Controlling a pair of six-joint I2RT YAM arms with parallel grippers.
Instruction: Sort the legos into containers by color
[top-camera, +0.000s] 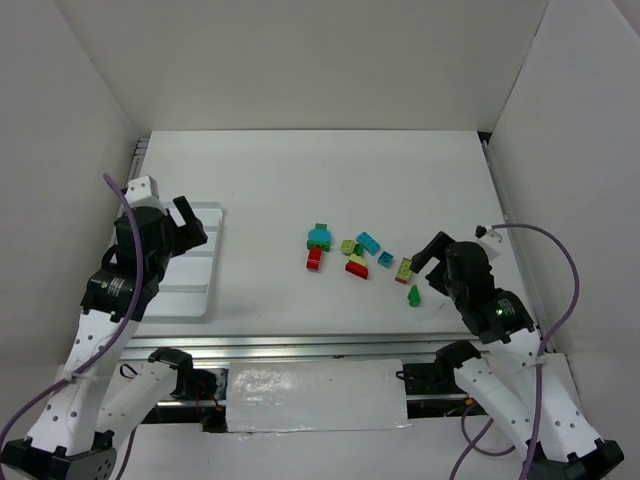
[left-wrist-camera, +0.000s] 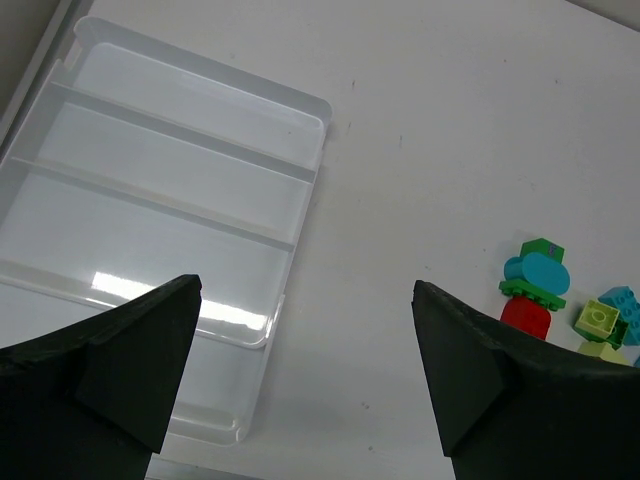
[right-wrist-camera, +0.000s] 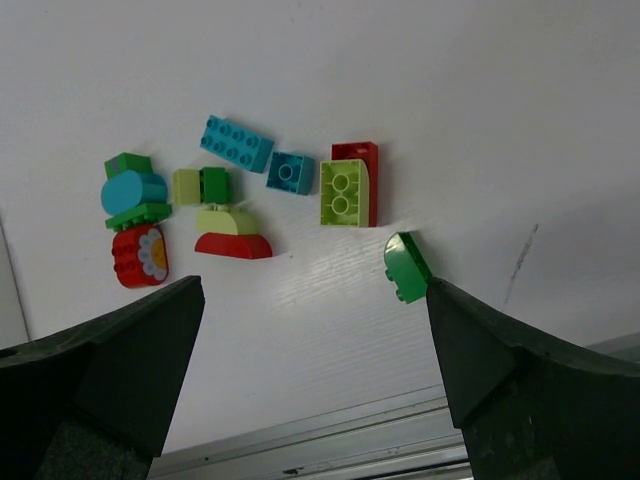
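Note:
The dark green brick (right-wrist-camera: 405, 265) is below my right gripper, to its left in the top view, and clear of other bricks. So I will go down that way and put my fingers on both sides of it.
The legos lie loose in a cluster (top-camera: 358, 255) on the white table right of centre: teal (right-wrist-camera: 236, 143), lime on red (right-wrist-camera: 345, 190), a red arch under a lime piece (right-wrist-camera: 232, 245), a red flower brick (right-wrist-camera: 138, 255) below a teal and green stack. A dark green brick (right-wrist-camera: 405, 265) lies nearest, just beside my right gripper's right finger without touching it. My right gripper (right-wrist-camera: 315, 360) is open and holds nothing, close in front of the cluster. The white tray (top-camera: 190, 285) with its long containers (left-wrist-camera: 150, 190) lies at the left, with nothing showing in it. My left gripper (left-wrist-camera: 305, 350) hangs open over the tray's right edge.
White walls enclose the table at the back and both sides. A metal rail (right-wrist-camera: 330, 440) runs along the near table edge, just below the right gripper. Bare table (top-camera: 265, 260) lies between the tray and the bricks.

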